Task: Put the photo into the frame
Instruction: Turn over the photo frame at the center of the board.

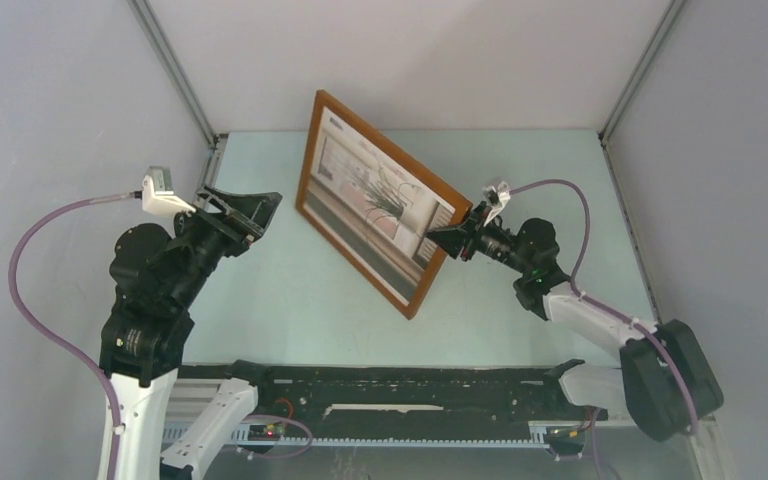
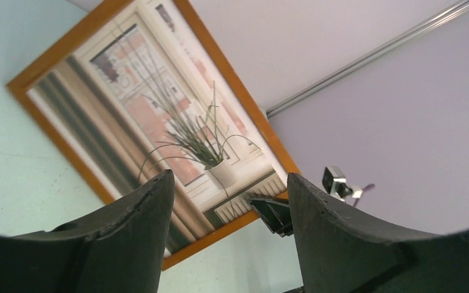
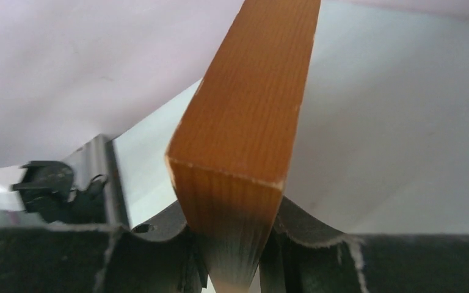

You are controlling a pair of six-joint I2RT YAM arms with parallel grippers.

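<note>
The bare tabletop is below my right gripper, so I need to move that gripper down and turn it to lay the tilted frame flat, then let go of the frame.
The frame (image 1: 308,150) stands tilted above the pale green table, one corner low near the front. The photo (image 1: 380,205) of a spiky plant sits inside it, facing up and left. My right gripper (image 1: 440,238) is shut on the frame's right edge; in the right wrist view the wooden edge (image 3: 250,110) is pinched between the two fingers of the right gripper (image 3: 235,220). My left gripper (image 1: 260,210) hangs open to the left, apart from the frame. In the left wrist view, the left gripper (image 2: 229,177) holds nothing, and the photo (image 2: 159,110) and frame (image 2: 244,101) lie beyond it.
Grey walls with metal corner rails (image 1: 175,70) enclose the table (image 1: 520,160) on three sides. A black bar (image 1: 410,385) runs along the near edge between the arm bases. The right arm's fingers (image 2: 275,213) show past the frame's low edge in the left wrist view.
</note>
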